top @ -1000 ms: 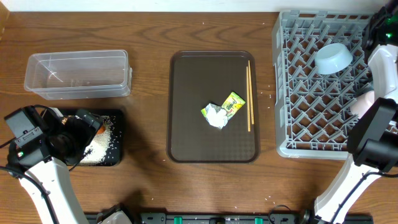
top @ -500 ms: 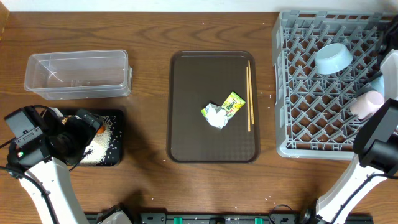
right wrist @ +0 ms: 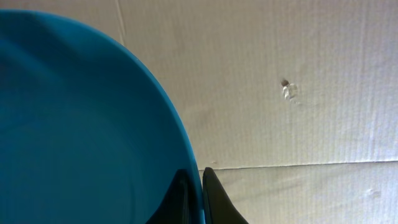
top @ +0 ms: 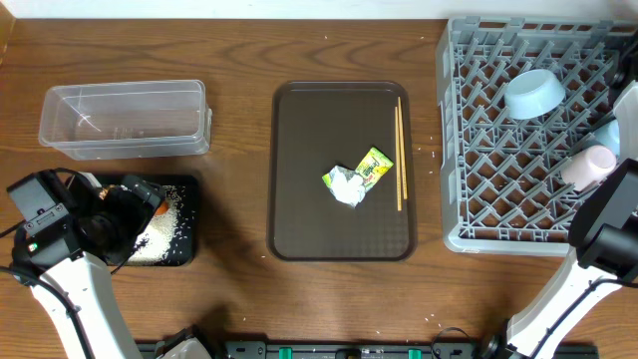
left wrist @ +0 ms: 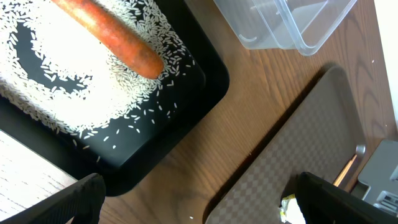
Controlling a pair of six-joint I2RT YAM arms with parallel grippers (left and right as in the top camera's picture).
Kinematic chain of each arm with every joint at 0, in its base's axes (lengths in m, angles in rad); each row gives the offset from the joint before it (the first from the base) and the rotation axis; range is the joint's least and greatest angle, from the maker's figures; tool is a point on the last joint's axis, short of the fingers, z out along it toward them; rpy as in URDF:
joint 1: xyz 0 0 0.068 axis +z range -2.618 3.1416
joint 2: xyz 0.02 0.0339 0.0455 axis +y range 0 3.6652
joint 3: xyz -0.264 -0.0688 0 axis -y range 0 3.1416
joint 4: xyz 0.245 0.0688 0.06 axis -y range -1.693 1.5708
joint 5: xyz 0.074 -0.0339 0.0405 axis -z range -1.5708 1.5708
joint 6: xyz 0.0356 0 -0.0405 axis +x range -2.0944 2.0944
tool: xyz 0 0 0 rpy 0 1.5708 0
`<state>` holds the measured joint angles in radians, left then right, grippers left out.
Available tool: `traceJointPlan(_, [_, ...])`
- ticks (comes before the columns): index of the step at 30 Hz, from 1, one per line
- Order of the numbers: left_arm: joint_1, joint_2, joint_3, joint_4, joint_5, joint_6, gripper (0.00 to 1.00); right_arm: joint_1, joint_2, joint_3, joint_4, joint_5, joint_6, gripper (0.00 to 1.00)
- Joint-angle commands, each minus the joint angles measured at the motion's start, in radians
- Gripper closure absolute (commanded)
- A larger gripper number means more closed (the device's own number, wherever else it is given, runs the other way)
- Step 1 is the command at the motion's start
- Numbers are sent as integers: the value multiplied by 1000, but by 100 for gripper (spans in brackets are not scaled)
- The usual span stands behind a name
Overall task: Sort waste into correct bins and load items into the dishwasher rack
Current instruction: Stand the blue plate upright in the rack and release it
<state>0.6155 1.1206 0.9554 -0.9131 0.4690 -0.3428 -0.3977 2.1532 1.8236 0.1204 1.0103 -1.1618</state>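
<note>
The right gripper goes to the left in the overhead view next, over the rack's far end [top: 576,46], and releases the plate, because the slots there stand empty.
In the right wrist view my right gripper [right wrist: 200,194] is shut on the rim of the dark blue plate [right wrist: 81,124], held up against a pale wall. The plate is outside the overhead view. My left gripper [left wrist: 205,208] hangs open over the near corner of the black tray [left wrist: 193,118], which holds the orange carrot [left wrist: 115,38] and rice [left wrist: 81,93]. The clear tub [top: 125,120] is empty. Crumpled paper [top: 348,187], the snack wrapper [top: 373,166] and chopsticks [top: 400,155] lie on the brown serving tray [top: 299,199]. The grey rack [top: 469,150] holds the pale blue bowl [top: 535,92] and a whitish cup [top: 588,165].
My right arm [top: 606,229] stands at the table's right edge beside the rack, partly over its right wall. A few rice grains [top: 429,153] are scattered on the wood between the serving tray and rack. The left arm [top: 60,249] covers the front-left corner.
The right arm has drawn back to the right, off the rack, so the whitish cup now shows fully. The left arm and the waste have not moved.
</note>
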Motion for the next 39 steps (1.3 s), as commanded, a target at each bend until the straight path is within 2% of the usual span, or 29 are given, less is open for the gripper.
traceJointPlan(1, [6, 2, 2, -2, 9, 9, 2, 18, 30, -5, 3, -18, -46, 98])
traceJointPlan(14, [6, 2, 2, -2, 10, 9, 2, 62, 60, -5, -39, -59, -51, 99])
traceJointPlan(23, [6, 2, 2, -2, 9, 8, 2, 124, 90, -6, -50, -70, -34, 93])
traceJointPlan(30, [6, 2, 2, -2, 9, 9, 2, 172, 91, -6, -57, -79, 98, 90])
traceJointPlan(35, [6, 2, 2, -2, 9, 9, 2, 201, 91, -6, -103, -69, 251, 83])
traceJointPlan(36, [6, 2, 2, -2, 9, 8, 2, 206, 91, -6, -119, -69, 279, 80])
traceJointPlan(38, [6, 2, 2, -2, 9, 9, 2, 219, 91, -6, -159, -69, 348, 68])
traceJointPlan(39, [6, 2, 2, -2, 9, 9, 2, 227, 91, -6, -179, -69, 384, 68])
